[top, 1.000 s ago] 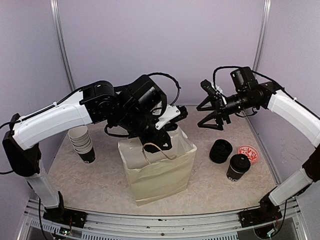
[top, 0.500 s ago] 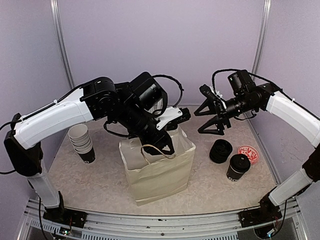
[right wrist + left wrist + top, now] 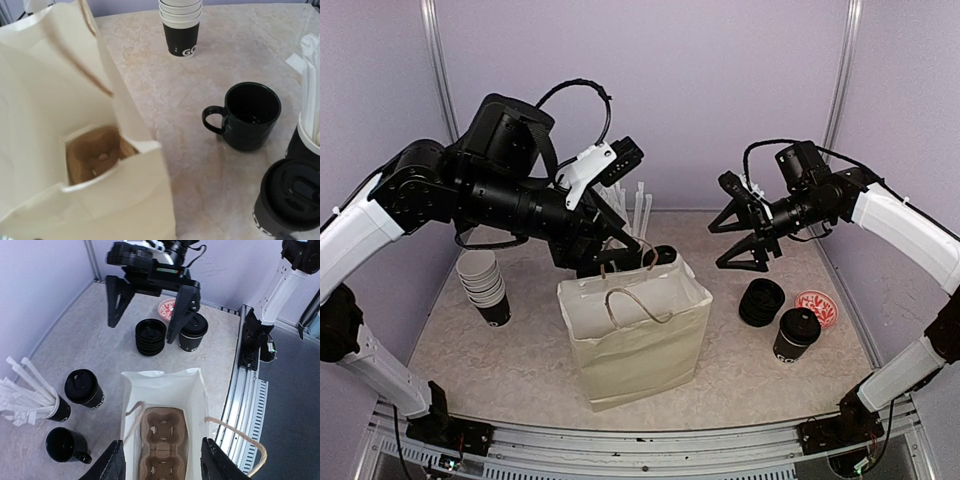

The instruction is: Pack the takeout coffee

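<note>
The left gripper's open fingers are above the carrier [image 3: 162,440], so the gripper will next move outward and down onto the rim of the bag's far side.
One lidded black takeout cup [image 3: 796,335] stands at the right; it also shows in the left wrist view [image 3: 192,332]. Another lidded cup [image 3: 665,253] stands just behind the white paper bag [image 3: 635,340], and shows in the left wrist view [image 3: 84,387] and the right wrist view [image 3: 292,200]. A brown cup carrier [image 3: 162,440] lies in the bag's bottom, with no cups in it. My left gripper [image 3: 165,462] is open and empty above the bag mouth. My right gripper [image 3: 728,240] is open and empty, in the air right of the bag, above a stack of black lids [image 3: 761,302].
A stack of open black-and-white cups [image 3: 485,285] stands at the left. A glossy mug [image 3: 64,445] and a cup of white straws [image 3: 55,407] stand behind the bag. A red round disc [image 3: 817,308] lies by the right cup. The bag's rope handles [image 3: 630,300] hang loose.
My left gripper has risen out of the bag mouth and drawn back to the left, empty. The right arm has barely moved.
</note>
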Robot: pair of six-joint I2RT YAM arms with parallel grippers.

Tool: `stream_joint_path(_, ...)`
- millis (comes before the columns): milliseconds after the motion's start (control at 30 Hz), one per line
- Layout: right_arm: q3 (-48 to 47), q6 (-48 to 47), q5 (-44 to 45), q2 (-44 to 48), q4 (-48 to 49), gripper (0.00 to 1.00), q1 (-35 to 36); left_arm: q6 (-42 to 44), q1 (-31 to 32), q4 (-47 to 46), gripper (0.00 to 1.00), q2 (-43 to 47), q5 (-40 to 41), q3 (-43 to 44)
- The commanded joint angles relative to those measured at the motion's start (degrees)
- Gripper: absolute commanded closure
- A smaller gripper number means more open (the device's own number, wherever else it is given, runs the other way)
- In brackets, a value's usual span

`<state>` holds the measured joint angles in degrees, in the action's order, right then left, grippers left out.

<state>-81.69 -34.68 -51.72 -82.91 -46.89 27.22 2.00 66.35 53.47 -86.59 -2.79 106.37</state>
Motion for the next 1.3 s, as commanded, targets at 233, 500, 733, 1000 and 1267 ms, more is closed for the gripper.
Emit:
stream_joint_path(233,-0.31,-0.19,1.58,1.0,-0.34,0.01,0.2,0.0,-1.06,-0.36,0.47,2.57,15.04,-8.71)
stream_joint_path(500,-0.93,0.78,2.86,0.8,-0.09,0.01,-0.28,3.8,-3.29,-3.34,1.0,-3.13,12.81,-3.77)
stream_joint_path(733,-1.57,2.77,1.1,-1.25,0.34,0.01,-4.7,4.17,1.5,-5.45,1.0,-2.64,5.12,-1.99)
stream_joint_path(1000,-0.31,2.0,2.07,-2.16,1.46,0.01,-5.34,-2.95,9.71,-3.67,1.0,-2.51,-0.38,-8.46)
stream_joint_path(1267,-0.27,2.86,2.19,-2.15,1.34,0.01,-5.34,-8.44,15.91,-3.22,1.0,-1.6,0.42,-11.98)
